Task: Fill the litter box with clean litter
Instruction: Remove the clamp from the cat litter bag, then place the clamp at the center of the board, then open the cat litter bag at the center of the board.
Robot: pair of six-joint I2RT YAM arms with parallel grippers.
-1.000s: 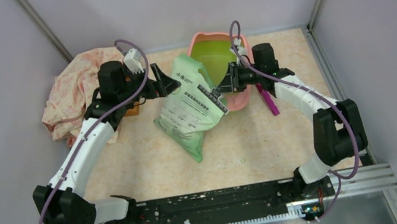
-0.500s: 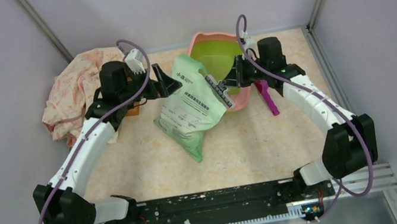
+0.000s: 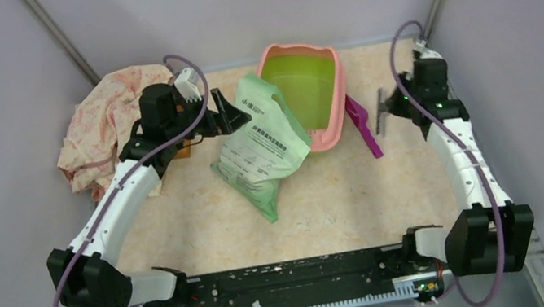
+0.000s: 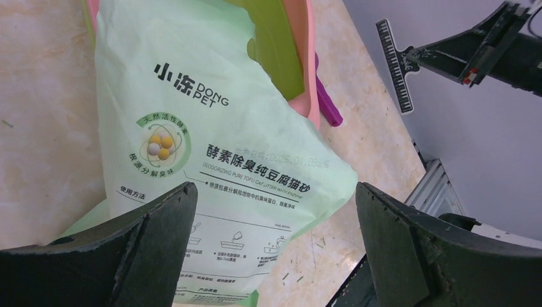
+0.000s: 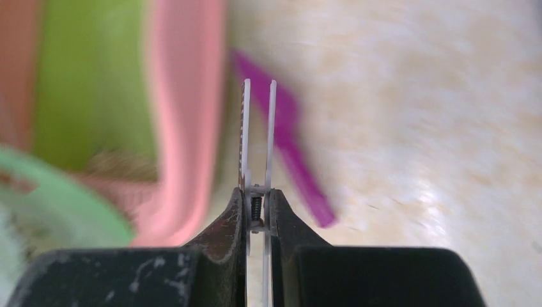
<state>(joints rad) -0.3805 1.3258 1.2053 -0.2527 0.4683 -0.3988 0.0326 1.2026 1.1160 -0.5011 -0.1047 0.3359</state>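
The tabletop (image 5: 412,204) beside the scoop's handle is clear, so the robot's right gripper needs to move down and slightly back to that spot next to let go of the bag clip.
The litter box (image 3: 339,85), pink-rimmed with a lime-green inside, stands at the back centre; some litter lies in its front end. A light green printed bag (image 3: 259,143) leans on its left rim. My left gripper (image 3: 225,113) hovers open at the bag's upper left, and the left wrist view shows its fingers spread over the bag (image 4: 217,147). My right gripper (image 3: 387,109) is right of the box, shut on a thin black-and-white bag clip (image 5: 259,128). That clip (image 4: 396,64) also shows in the left wrist view. The clean litter is hidden.
A magenta scoop (image 3: 363,126) lies on the table just right of the box, between it and my right gripper. A crumpled floral cloth (image 3: 103,122) sits at the back left. Walls close the table on three sides.
My right arm has swung from the bag's top edge to the right of the box, carrying the clip off the bag. The left arm and bag stayed put.
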